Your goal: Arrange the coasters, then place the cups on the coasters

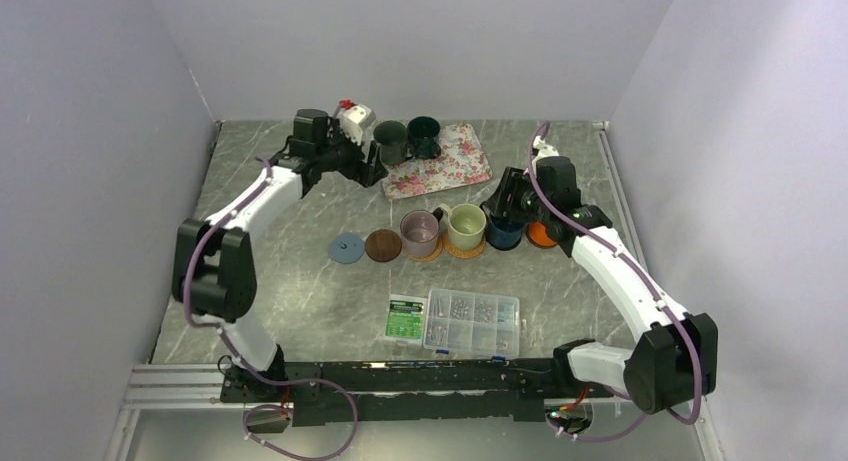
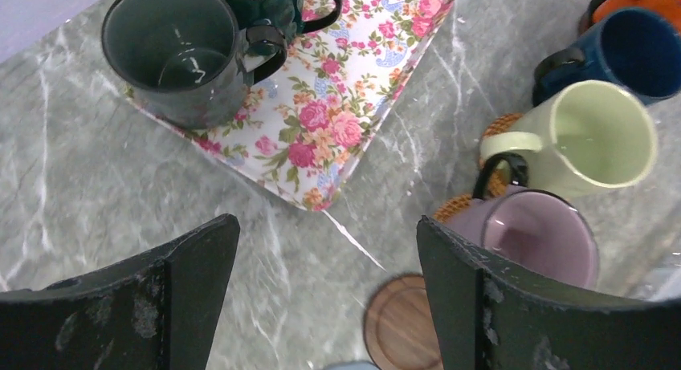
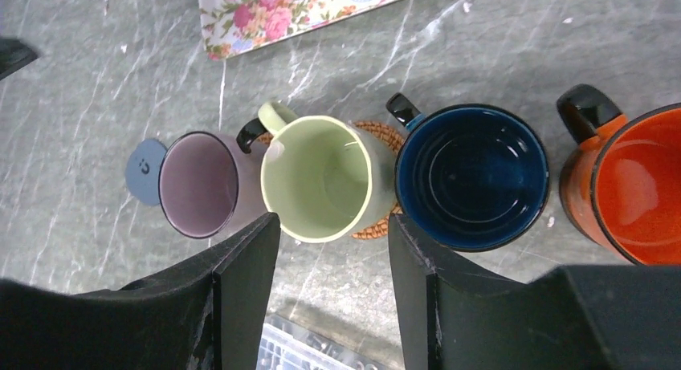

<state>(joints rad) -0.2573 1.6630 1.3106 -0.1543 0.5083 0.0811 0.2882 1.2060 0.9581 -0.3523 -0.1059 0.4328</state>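
The dark grey-green cup stands closest, so my left gripper will reach over the tray and down onto the rim (image 1: 403, 144) (image 2: 230, 62) beside the cup's handle.
On the floral tray (image 1: 440, 166) stand a dark grey-green cup (image 1: 391, 141) (image 2: 173, 57) and a dark teal cup (image 1: 424, 135) (image 2: 273, 1). In a row on the table lie a light blue coaster (image 1: 346, 248) and a dark brown coaster (image 1: 383, 245) (image 2: 397, 322), both bare. Beside them, the mauve cup (image 1: 419, 233) (image 3: 201, 184) and the pale green cup (image 1: 466, 225) (image 3: 321, 177) sit on woven coasters (image 3: 377, 225). The navy cup (image 1: 503, 231) (image 3: 472, 176) and the orange cup (image 1: 541, 233) (image 3: 634, 185) end the row. My left gripper (image 1: 372, 171) (image 2: 328, 225) hangs open at the tray's left end, holding nothing. My right gripper (image 1: 503, 203) (image 3: 333, 225) is open above the row, holding nothing.
A clear plastic screw box (image 1: 472, 323) and a green packet (image 1: 406, 318) lie near the front, between the arms' bases. Grey walls close in the table on the left, back and right.
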